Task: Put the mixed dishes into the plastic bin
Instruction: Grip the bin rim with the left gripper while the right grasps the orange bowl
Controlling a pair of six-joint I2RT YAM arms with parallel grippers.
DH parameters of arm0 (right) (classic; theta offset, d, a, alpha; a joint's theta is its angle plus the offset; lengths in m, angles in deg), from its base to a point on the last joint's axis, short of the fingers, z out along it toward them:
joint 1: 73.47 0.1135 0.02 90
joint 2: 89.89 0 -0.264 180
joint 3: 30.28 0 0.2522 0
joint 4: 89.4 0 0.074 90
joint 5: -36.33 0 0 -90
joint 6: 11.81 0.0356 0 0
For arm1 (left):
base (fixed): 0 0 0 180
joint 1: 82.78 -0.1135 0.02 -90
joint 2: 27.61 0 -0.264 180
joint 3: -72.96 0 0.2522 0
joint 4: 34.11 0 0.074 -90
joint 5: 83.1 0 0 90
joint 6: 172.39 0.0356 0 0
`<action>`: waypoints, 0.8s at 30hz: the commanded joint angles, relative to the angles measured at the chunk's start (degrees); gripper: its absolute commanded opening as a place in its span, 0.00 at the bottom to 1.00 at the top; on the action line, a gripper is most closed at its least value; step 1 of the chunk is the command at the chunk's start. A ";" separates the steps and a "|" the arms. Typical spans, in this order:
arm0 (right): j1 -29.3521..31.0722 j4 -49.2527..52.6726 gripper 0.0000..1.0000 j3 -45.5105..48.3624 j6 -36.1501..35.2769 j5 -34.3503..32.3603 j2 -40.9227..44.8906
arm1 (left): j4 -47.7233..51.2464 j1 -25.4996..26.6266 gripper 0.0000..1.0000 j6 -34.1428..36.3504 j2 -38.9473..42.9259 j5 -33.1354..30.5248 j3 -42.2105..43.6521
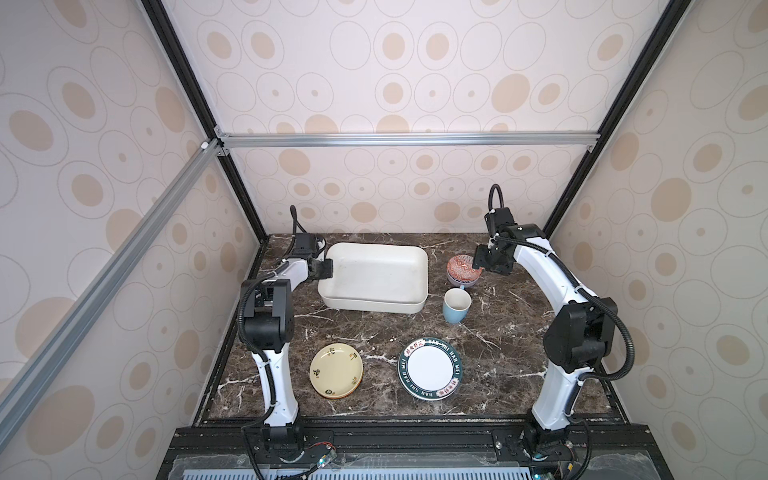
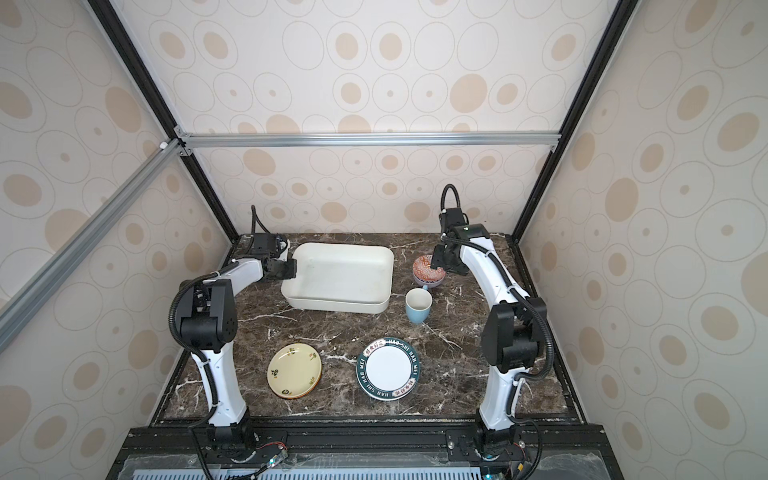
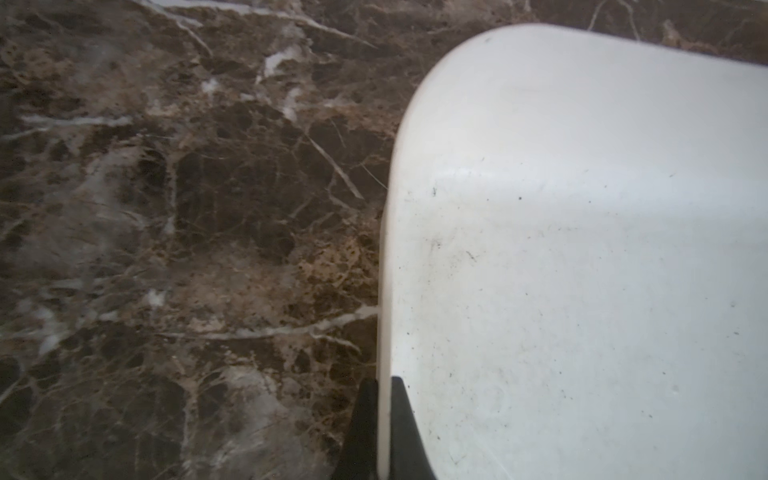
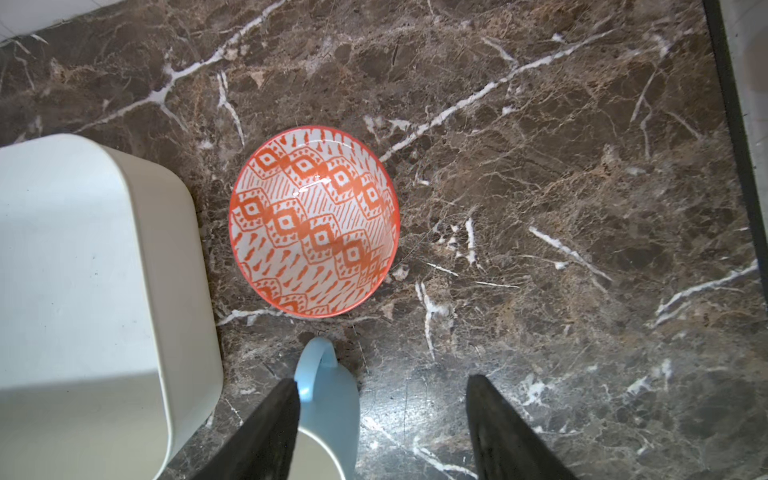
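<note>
The left gripper slides the bin's side toward the mug and slightly back next, then releases it, since bare marble beside the mug (image 1: 457, 305) lies across the bin (image 1: 374, 306) from it.
The white plastic bin (image 1: 374, 306) (image 2: 336, 306) stands at the back of the marble table. My left gripper (image 1: 328, 268) (image 3: 383, 380) is shut on the bin's (image 3: 582, 249) left wall, one finger inside and one outside. A red-patterned bowl (image 1: 461, 266) (image 4: 316, 220) sits nested in a lilac bowl (image 1: 467, 284) to the right of the bin (image 4: 83, 270). In front of them a light blue mug (image 1: 457, 305) (image 4: 328, 399) stands upright. My right gripper (image 1: 478, 262) (image 4: 382, 379) hangs open above the bowls and mug, holding nothing.
A pale yellow plate (image 1: 336, 370) with an orange-brown rim lies front left. A green-rimmed white plate (image 1: 431, 368) lies at front centre. Enclosure walls and black frame posts close in the table on three sides.
</note>
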 commanded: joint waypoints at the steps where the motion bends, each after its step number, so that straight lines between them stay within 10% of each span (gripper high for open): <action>1: -0.93 2.26 0.65 0.07 0.95 1.05 -2.23 | 4.84 0.93 0.00 -0.19 1.55 -0.25 2.40; 24: -3.90 3.54 0.47 -10.56 1.66 3.49 -16.23 | 4.50 5.07 0.05 -11.36 6.18 -1.49 10.62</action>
